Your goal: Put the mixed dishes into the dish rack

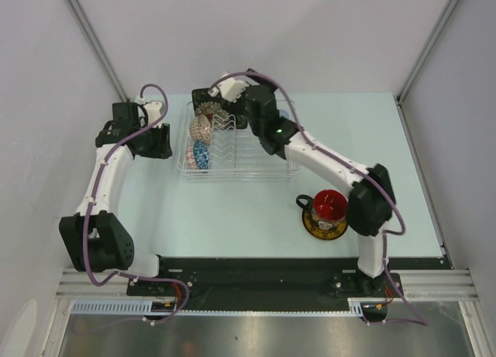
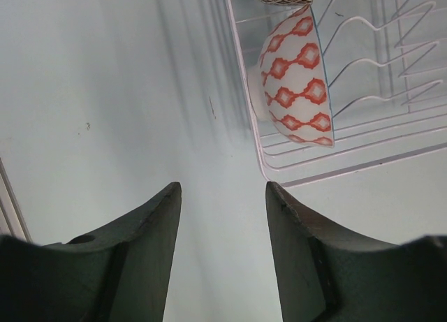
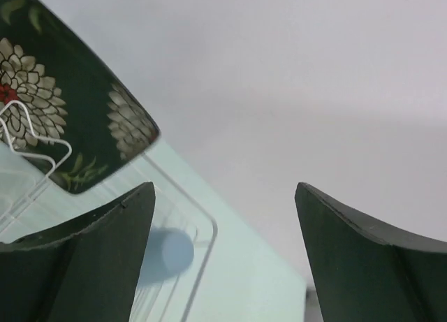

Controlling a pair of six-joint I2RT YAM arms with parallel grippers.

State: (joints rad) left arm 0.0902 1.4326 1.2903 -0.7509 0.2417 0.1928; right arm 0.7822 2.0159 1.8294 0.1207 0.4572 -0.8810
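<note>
The mug's still outside the rack point(image 1: 256, 167), so my right gripper next needs to go back and down, toward the right in the top view, onto the mug's far rim point(image 1: 322, 192).
The dish rack point(image 1: 256, 167) is a white wire frame in the middle of the table. On its left side a beige lattice bowl point(image 2: 297, 77) stands on edge, with a blue-lined bowl beside it. A black floral plate point(image 3: 63, 112) stands upright at the rack's back. My right gripper point(image 3: 225, 187) hangs open and empty just right of that plate, above the rack's far rim. A pale blue cup point(image 3: 170, 252) shows through the rack wall below. My left gripper point(image 2: 223, 186) is open and empty over the table, left of the rack. A mug with a red inside point(image 1: 330, 204) stands on a yellow saucer point(image 1: 322, 228).
White walls close in the table at the back and on both sides. The mug and saucer stand right of centre near the front, close to the right arm's elbow point(image 1: 372, 202). The arm bases sit on a black rail point(image 1: 256, 276) at the near edge.
</note>
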